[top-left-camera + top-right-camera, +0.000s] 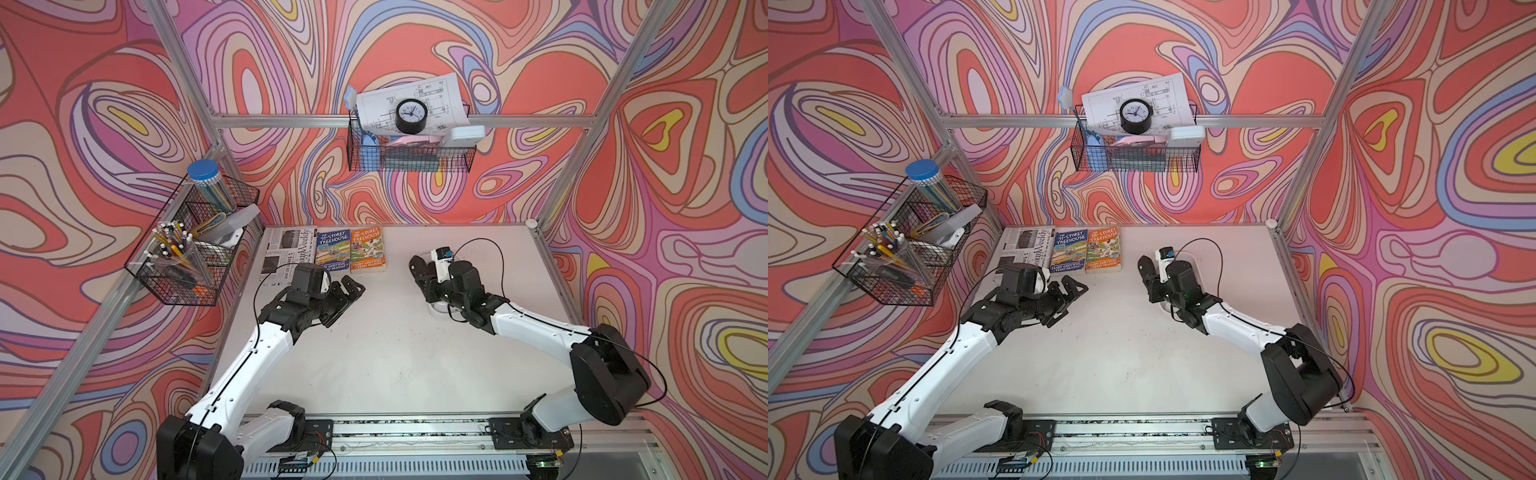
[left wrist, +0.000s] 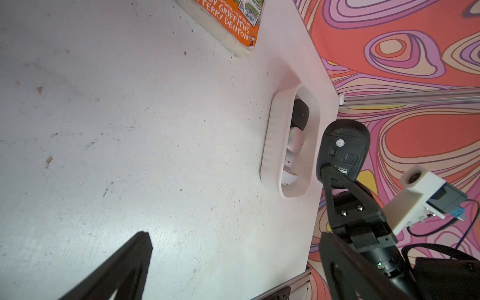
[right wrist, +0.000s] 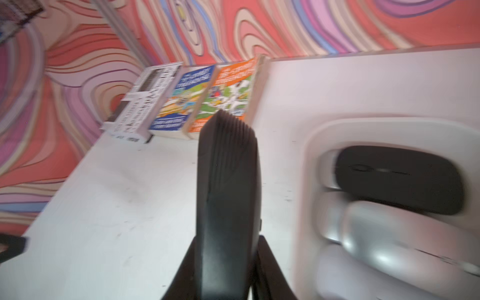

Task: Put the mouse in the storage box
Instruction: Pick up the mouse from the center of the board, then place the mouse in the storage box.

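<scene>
The robot's right gripper will next go over the storage box's rim and down toward the pale mice inside the storage box [image 3: 395, 237] to let go of the black mouse, which is still held outside the box.
My right gripper [image 2: 335, 176] is shut on a black mouse [image 2: 342, 150], which it holds on edge above the table with the underside showing in the left wrist view. The same mouse [image 3: 228, 181] stands between the jaws in the right wrist view, just beside the white storage box [image 3: 363, 127]. The oblong storage box [image 2: 270, 145] lies a little right of the table's middle and the right arm mostly hides it in both top views. My left gripper [image 2: 235, 240] is open and empty over the table's middle left [image 1: 347, 303], well apart from the box.
A black mouse [image 2: 301, 114] and a pale mouse [image 2: 294, 142] lie inside the box. Two books [image 1: 332, 251] [image 1: 368, 249] and a newspaper [image 1: 286, 253] lie at the table's back left. Black wire baskets hang on the left wall [image 1: 191, 253] and back wall [image 1: 409, 153].
</scene>
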